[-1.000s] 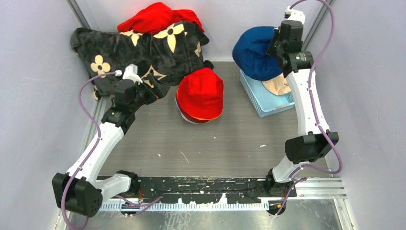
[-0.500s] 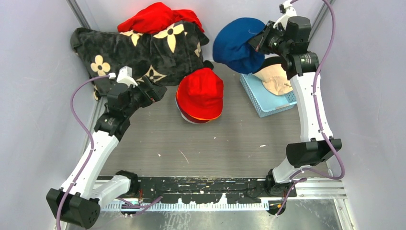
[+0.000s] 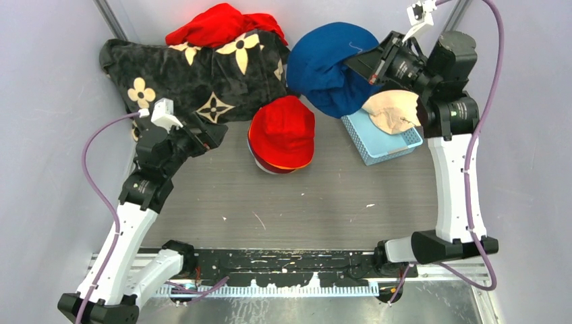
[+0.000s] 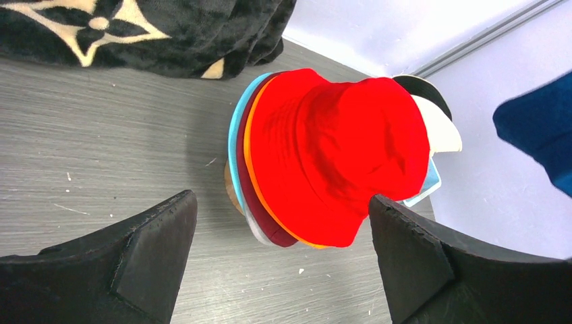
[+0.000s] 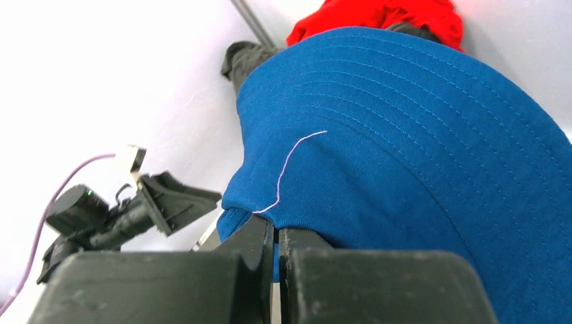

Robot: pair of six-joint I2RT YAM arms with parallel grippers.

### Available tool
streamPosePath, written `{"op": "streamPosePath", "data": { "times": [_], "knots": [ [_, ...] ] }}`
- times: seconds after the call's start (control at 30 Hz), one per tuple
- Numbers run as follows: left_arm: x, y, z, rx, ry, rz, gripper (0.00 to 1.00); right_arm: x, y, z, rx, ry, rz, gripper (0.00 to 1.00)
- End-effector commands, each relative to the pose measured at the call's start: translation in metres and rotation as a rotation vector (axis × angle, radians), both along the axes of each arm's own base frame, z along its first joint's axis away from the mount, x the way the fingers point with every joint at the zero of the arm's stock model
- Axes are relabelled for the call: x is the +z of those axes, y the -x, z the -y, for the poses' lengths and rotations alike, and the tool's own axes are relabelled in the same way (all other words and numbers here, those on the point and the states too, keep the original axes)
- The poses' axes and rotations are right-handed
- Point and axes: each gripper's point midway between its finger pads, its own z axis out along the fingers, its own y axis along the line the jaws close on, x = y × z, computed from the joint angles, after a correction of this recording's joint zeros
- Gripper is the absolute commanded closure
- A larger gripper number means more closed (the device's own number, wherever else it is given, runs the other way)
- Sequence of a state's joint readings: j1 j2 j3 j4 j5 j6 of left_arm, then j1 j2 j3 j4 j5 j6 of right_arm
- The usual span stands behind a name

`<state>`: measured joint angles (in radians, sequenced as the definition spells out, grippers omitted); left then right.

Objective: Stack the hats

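The red hat (image 3: pixel 283 129) tops the stack, so my right gripper will next go left in the top view and down and release the blue hat's edge over it.
A stack of hats with the red hat (image 3: pixel 283 129) on top sits mid-table; in the left wrist view the red hat (image 4: pixel 337 148) covers orange, maroon, grey and teal brims. My right gripper (image 3: pixel 367 64) is shut on the brim of the royal blue hat (image 3: pixel 327 67) and holds it in the air, back right of the stack; the blue cloth (image 5: pixel 418 155) fills the right wrist view. A cream hat (image 3: pixel 391 109) lies in the blue basket (image 3: pixel 378 145). My left gripper (image 3: pixel 209 135) is open and empty, left of the stack.
A black blanket with cream flower marks (image 3: pixel 195 71) and a bright red cloth heap (image 3: pixel 222 25) lie at the back left. The basket stands at the back right by the wall. Grey walls close in both sides.
My right gripper has lifted the royal blue hat out of the basket and swung it left, uncovering the cream hat. My left arm has drawn back a little from the stack.
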<state>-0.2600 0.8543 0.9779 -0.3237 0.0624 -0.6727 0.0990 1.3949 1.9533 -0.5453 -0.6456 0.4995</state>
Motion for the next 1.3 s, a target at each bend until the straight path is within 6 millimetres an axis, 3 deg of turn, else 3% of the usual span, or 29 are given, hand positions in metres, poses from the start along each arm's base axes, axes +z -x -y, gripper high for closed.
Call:
{"op": "streamPosePath", "data": {
  "times": [0.0, 0.33, 0.57, 0.83, 1.07, 1.27],
  "knots": [
    [0.023, 0.011, -0.004, 0.006, 0.004, 0.058, 0.03, -0.002, 0.037, -0.016, 0.140, -0.012, 0.002, 0.99],
    [0.028, 0.027, -0.010, 0.012, 0.001, 0.072, 0.03, -0.042, 0.075, -0.037, 0.255, 0.006, -0.060, 0.99],
    [0.027, 0.032, -0.013, 0.022, 0.002, 0.076, 0.03, -0.061, 0.077, -0.062, 0.328, 0.012, -0.103, 0.99],
    [0.027, 0.028, -0.013, 0.025, 0.003, 0.074, 0.03, -0.079, 0.044, -0.089, 0.350, 0.016, -0.143, 0.99],
    [0.024, 0.016, -0.008, 0.019, 0.000, 0.065, 0.03, -0.083, -0.001, -0.107, 0.355, 0.011, -0.161, 0.99],
    [0.023, 0.001, -0.003, 0.011, 0.000, 0.060, 0.02, -0.104, -0.046, -0.125, 0.370, 0.007, -0.210, 0.99]
  ]
}}
